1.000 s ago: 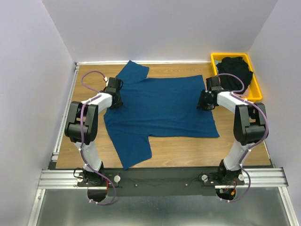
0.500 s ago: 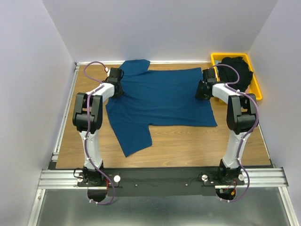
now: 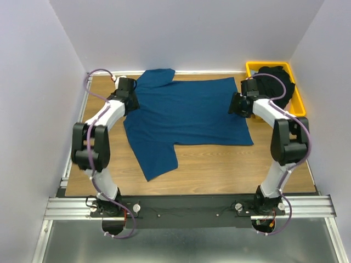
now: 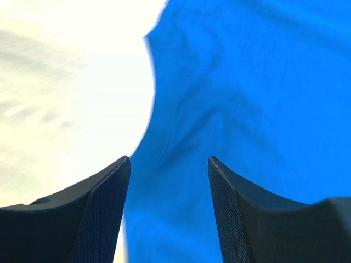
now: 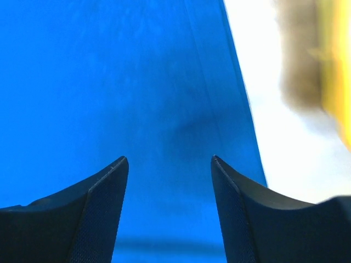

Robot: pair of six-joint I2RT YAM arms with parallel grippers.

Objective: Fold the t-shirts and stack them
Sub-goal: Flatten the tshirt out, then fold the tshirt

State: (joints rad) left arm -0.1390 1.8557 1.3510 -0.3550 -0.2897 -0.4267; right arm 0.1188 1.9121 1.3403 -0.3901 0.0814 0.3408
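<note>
My left gripper is too far out for the shirt's edge by the near sleeve [image 3: 132, 141], which lies closer to my base, so it should next pull back and go down onto that edge.
The navy-blue t-shirt [image 3: 189, 115] lies spread flat on the wooden table, plain side up, with one sleeve near the back wall and one towards the front. My left gripper [image 3: 130, 105] is open over the shirt's left edge; the wrist view shows blue cloth [image 4: 247, 109] between and beyond the open left gripper [image 4: 169, 159]. My right gripper [image 3: 237, 108] is open over the shirt's right edge, and in its wrist view the right gripper [image 5: 169, 158] has blue cloth [image 5: 109, 82] below it. The black t-shirt [image 3: 274, 82] lies bunched in the tray. A bit of pink cloth shows in the tray.
The yellow tray [image 3: 298, 108] stands at the back right corner, close to the right arm; its edge shows blurred in the right wrist view [image 5: 343, 82]. Bare wooden table [image 3: 219, 170] lies in front of the shirt. Walls close the table on three sides.
Both grippers and the blue shirt moved towards the back wall. In the last half second the shirt stayed put, and the left arm's elbow swung out to the left.
</note>
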